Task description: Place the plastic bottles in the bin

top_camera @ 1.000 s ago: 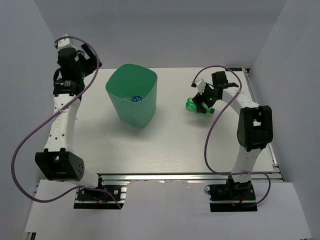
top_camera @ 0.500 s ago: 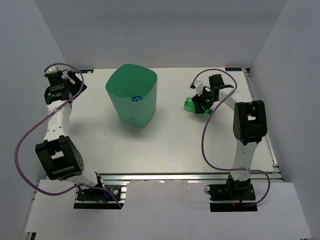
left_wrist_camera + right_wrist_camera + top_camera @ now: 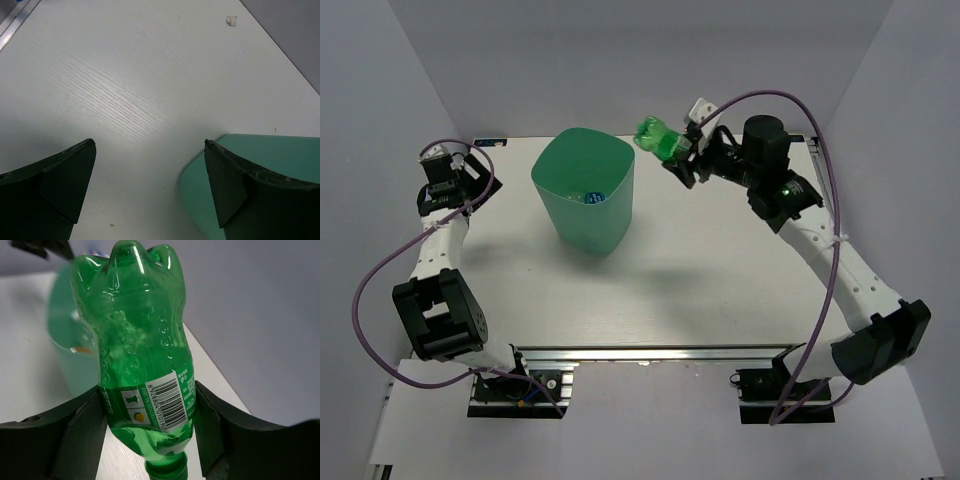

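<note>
I should lower my left gripper and move it toward the upper left in its wrist view, to the blue bit beside the metal bar (image 3: 19,1), because its fingers have bare table between them.
The mint-green bin (image 3: 584,228) stands left of centre on the table, and a bottle with a blue label (image 3: 592,197) lies inside it. My right gripper (image 3: 680,160) is shut on a green plastic bottle (image 3: 657,138), held in the air just right of the bin's rim. In the right wrist view the green bottle (image 3: 140,340) is clamped at its label between the fingers of the right gripper (image 3: 147,390), cap toward the camera, with the bin (image 3: 62,345) blurred behind. My left gripper (image 3: 465,172) is at the far left, open and empty; the left gripper (image 3: 149,141) looks down at the table beside the bin (image 3: 285,155).
White walls enclose the table on three sides. A metal rail (image 3: 690,353) runs along the near edge by the arm bases. Purple cables (image 3: 370,290) loop off both arms.
The right gripper shut on the green bottle on the table at the right, then lifted it up and left to beside the bin's rim. The left arm drew back to the far left.
</note>
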### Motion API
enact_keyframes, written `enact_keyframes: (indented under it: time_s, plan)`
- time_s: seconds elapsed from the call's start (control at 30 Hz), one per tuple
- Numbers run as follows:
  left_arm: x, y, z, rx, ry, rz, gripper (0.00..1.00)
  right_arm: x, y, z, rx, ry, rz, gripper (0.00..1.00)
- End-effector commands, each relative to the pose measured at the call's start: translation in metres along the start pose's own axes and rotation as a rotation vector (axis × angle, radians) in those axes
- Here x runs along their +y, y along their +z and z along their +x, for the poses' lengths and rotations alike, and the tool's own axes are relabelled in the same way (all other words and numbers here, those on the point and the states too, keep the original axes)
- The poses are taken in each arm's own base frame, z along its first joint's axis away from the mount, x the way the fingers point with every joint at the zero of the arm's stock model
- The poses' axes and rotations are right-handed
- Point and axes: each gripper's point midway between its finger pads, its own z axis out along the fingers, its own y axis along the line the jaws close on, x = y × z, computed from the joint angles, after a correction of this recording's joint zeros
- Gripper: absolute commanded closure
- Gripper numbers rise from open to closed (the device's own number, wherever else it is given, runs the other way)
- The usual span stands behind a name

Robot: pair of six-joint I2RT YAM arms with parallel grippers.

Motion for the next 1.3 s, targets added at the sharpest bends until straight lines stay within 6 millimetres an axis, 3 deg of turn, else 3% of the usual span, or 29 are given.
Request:
enact_keyframes:
  time_s: [0.0, 0.03, 0.07, 0.1, 0.13, 0.17, 0.23, 0.27, 0.3, 0.33, 0.37, 0.4, 0.43, 0.57, 0.77, 0.83, 0.87, 0.9, 0.93, 0.97, 1.0, 1.03, 1.07, 1.1, 1.13, 1.17, 1.2, 1.23, 1.27]
  plan:
    - [-0.009, -0.006, -0.010, -0.036, -0.015, 0.050, 0.02, 0.024, 0.025, -0.040, -0.142, 0.027, -0.040, 0.71]
    - [-0.009, -0.006, -0.010, -0.034, -0.016, 0.053, 0.02, 0.030, 0.037, -0.040, -0.142, 0.035, -0.056, 0.70]
    - [-0.011, -0.006, -0.010, -0.037, -0.015, 0.061, 0.02, 0.027, 0.043, -0.064, -0.198, 0.046, -0.046, 0.71]
    - [-0.011, -0.006, -0.009, -0.034, -0.015, 0.067, 0.02, 0.038, 0.052, -0.073, -0.209, 0.049, -0.078, 0.70]
    - [-0.011, -0.005, -0.008, -0.031, -0.012, 0.069, 0.02, 0.043, 0.073, -0.064, -0.185, 0.065, -0.104, 0.70]
    - [-0.012, -0.006, -0.008, -0.034, -0.007, 0.073, 0.02, 0.044, 0.077, -0.085, -0.213, 0.070, -0.119, 0.67]
    - [-0.011, -0.007, -0.011, -0.039, 0.007, 0.071, 0.02, 0.063, 0.104, -0.071, -0.158, 0.088, -0.182, 0.53]
    - [-0.010, -0.007, -0.010, -0.039, 0.010, 0.065, 0.02, 0.070, 0.110, -0.074, -0.153, 0.090, -0.200, 0.51]
    - [-0.008, -0.007, -0.012, -0.047, 0.012, 0.052, 0.02, 0.070, 0.112, -0.089, -0.179, 0.074, -0.203, 0.46]
    - [-0.007, -0.007, -0.014, -0.051, 0.021, 0.052, 0.02, 0.077, 0.125, -0.072, -0.127, 0.083, -0.225, 0.43]
    - [-0.008, -0.006, -0.015, -0.053, 0.027, 0.055, 0.02, 0.081, 0.130, -0.071, -0.115, 0.075, -0.238, 0.40]
    - [-0.008, -0.006, -0.016, -0.053, 0.033, 0.055, 0.02, 0.083, 0.130, -0.086, -0.137, 0.045, -0.243, 0.29]
    - [-0.009, -0.006, -0.020, -0.059, 0.042, 0.057, 0.02, 0.088, 0.140, -0.069, -0.083, 0.053, -0.261, 0.26]
    - [-0.004, 0.002, -0.019, -0.037, 0.052, 0.033, 0.02, 0.097, 0.143, -0.078, -0.095, 0.025, -0.289, 0.11]
    - [0.001, 0.010, -0.035, -0.065, 0.102, -0.013, 0.02, 0.084, 0.128, -0.105, -0.161, 0.017, -0.228, 0.11]
    - [0.013, 0.018, -0.036, -0.045, 0.157, -0.068, 0.02, 0.071, 0.118, -0.106, -0.147, 0.025, -0.162, 0.11]
    - [0.021, 0.017, -0.056, -0.094, 0.180, -0.139, 0.02, 0.067, 0.114, -0.104, -0.136, 0.027, -0.138, 0.11]
    - [0.030, 0.025, -0.058, -0.088, 0.221, -0.189, 0.02, 0.060, 0.102, -0.109, -0.132, 0.027, -0.112, 0.11]
    - [0.038, 0.027, -0.064, -0.097, 0.242, -0.232, 0.02, 0.053, 0.097, -0.104, -0.115, 0.028, -0.079, 0.11]
    - [0.044, 0.030, -0.069, -0.102, 0.263, -0.267, 0.02, 0.049, 0.095, -0.080, -0.065, 0.026, -0.067, 0.10]
    - [0.046, 0.032, -0.082, -0.130, 0.283, -0.295, 0.02, 0.042, 0.090, -0.077, -0.071, 0.021, -0.042, 0.11]
    - [0.054, 0.045, -0.079, -0.110, 0.341, -0.314, 0.02, 0.033, 0.073, -0.083, -0.092, 0.014, -0.010, 0.11]
    - [0.058, 0.051, -0.080, -0.110, 0.368, -0.334, 0.02, 0.017, 0.065, -0.072, -0.074, 0.017, 0.039, 0.11]
    - [0.063, 0.055, -0.086, -0.120, 0.386, -0.360, 0.02, 0.013, 0.063, -0.049, -0.032, 0.038, 0.053, 0.11]
    - [0.072, 0.069, -0.079, -0.091, 0.434, -0.386, 0.02, 0.004, 0.049, -0.053, -0.047, 0.043, 0.084, 0.11]
    - [0.075, 0.077, -0.082, -0.096, 0.444, -0.400, 0.02, -0.013, 0.039, -0.043, -0.035, 0.058, 0.126, 0.11]
    - [0.079, 0.084, -0.084, -0.090, 0.483, -0.410, 0.02, -0.016, 0.036, -0.020, 0.003, 0.095, 0.138, 0.11]
    - [0.084, 0.100, -0.082, -0.072, 0.525, -0.422, 0.02, -0.025, 0.022, -0.026, -0.032, 0.097, 0.173, 0.11]
    - [0.086, 0.108, -0.085, -0.071, 0.546, -0.427, 0.02, -0.039, 0.012, -0.018, -0.031, 0.111, 0.209, 0.11]
